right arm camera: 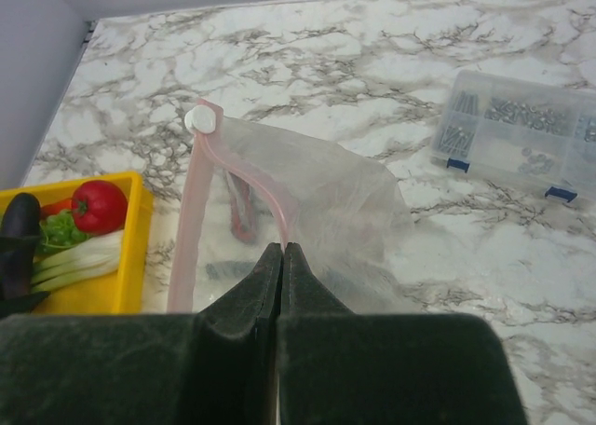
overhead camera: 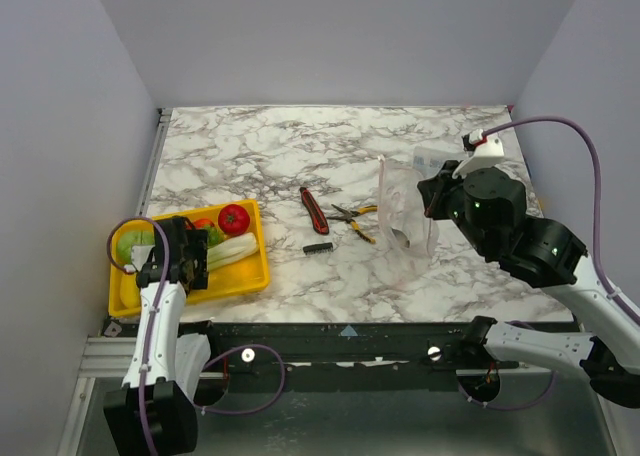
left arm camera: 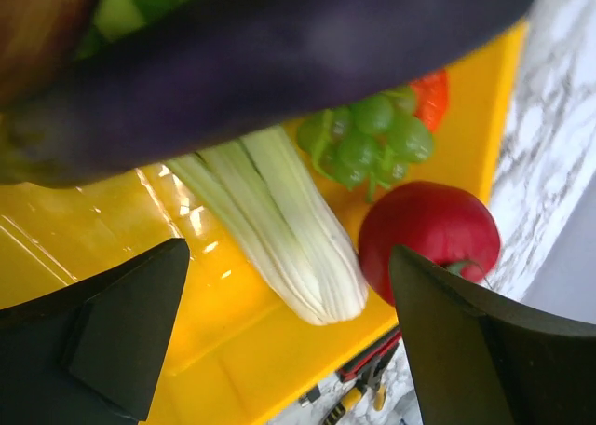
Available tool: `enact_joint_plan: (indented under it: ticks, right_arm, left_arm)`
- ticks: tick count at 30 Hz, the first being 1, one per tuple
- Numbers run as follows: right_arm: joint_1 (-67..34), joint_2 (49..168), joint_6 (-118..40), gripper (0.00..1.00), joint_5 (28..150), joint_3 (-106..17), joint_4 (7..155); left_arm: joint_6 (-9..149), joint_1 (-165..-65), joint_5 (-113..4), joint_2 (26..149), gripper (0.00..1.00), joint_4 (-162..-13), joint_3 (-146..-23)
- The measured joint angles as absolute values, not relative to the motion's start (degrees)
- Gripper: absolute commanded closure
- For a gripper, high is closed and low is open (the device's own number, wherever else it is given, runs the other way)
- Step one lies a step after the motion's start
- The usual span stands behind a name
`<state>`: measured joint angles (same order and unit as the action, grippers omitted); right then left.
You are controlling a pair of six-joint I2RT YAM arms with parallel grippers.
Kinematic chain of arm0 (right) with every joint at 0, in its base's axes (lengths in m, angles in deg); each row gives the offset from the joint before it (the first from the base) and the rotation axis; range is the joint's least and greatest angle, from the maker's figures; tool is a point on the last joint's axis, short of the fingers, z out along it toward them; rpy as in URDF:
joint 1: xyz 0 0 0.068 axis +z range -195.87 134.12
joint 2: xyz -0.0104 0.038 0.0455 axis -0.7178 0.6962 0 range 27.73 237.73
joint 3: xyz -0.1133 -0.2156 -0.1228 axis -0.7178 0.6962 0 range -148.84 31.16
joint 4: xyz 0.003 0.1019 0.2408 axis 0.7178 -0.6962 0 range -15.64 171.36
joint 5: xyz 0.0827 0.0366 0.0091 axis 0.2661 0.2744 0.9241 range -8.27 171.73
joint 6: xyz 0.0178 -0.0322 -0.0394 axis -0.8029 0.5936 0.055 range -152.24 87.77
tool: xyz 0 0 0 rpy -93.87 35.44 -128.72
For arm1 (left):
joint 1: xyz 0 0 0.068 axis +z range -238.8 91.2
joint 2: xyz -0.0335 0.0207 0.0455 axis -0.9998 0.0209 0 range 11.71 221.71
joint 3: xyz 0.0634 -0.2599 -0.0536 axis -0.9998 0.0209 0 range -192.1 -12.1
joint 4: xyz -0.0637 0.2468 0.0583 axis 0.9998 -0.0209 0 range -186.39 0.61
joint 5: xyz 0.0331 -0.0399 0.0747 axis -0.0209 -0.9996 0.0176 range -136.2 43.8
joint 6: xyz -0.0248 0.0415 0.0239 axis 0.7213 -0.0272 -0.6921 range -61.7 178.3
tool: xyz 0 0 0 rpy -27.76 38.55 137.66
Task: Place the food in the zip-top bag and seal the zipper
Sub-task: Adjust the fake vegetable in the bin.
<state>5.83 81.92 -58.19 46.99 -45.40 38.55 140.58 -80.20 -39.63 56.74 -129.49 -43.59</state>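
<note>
My left gripper should lower into the yellow tray (overhead camera: 247, 278) first, then close across the celery beside the dark purple piece, because the pale end lies uncovered there.
The food lies in a yellow tray (overhead camera: 247, 278) at the front left: a red tomato (overhead camera: 234, 219), pale green celery (overhead camera: 232, 251) and more under my arm. My left gripper (overhead camera: 185, 258) hangs over the tray. In the left wrist view it (left arm camera: 289, 322) is open, with the celery (left arm camera: 279, 229) end below the gap, the tomato (left arm camera: 428, 234) by the right finger, green grapes (left arm camera: 368, 141) beyond, and a dark purple piece (left arm camera: 279, 52) across the top. My right gripper (right arm camera: 282, 248) is shut on the pinkish zipper (right arm camera: 191, 229) of the zip-top bag (right arm camera: 345, 211), holding its mouth upright and open toward the tray (right arm camera: 130, 257).
A red utility knife (overhead camera: 315, 209), yellow-handled pliers (overhead camera: 352, 219) and a small black piece (overhead camera: 318, 247) lie between tray and bag (overhead camera: 405, 216). A clear box of small parts (right arm camera: 521, 131) sits behind the bag at the right. Walls enclose the table on three sides.
</note>
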Motion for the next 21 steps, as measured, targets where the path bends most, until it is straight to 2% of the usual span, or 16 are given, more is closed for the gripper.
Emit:
enact_joint_plan:
  ticks: [6,9,13,15,19,21]
  right_arm:
    - [5.83,82.43,-58.12,1.00,47.78,-45.51,39.10]
    - [5.83,82.43,-58.12,0.99,48.22,-45.51,39.30]
    - [5.83,82.43,-58.12,0.99,48.22,-45.51,39.28]
    - [5.83,82.43,-58.15,0.99,48.24,-45.53,39.30]
    - [5.83,82.43,-58.15,1.00,48.24,-45.53,39.30]
    - [5.83,82.43,-58.17,1.00,48.24,-45.53,39.30]
  left_arm:
    - [148.32,-76.25,-42.10,61.14,0.11,-123.41,-36.53]
    - [149.63,-75.33,-42.80,64.35,0.15,-120.33,-36.07]
    - [149.72,-74.78,-43.28,69.46,0.37,-118.93,-38.19]
    - [149.33,-74.74,-43.24,70.93,0.42,-118.75,-38.58]
    - [148.65,-74.74,-43.00,70.64,0.65,-118.27,-37.95]
    - [148.54,-74.72,-42.97,69.46,0.71,-118.14,-37.53]
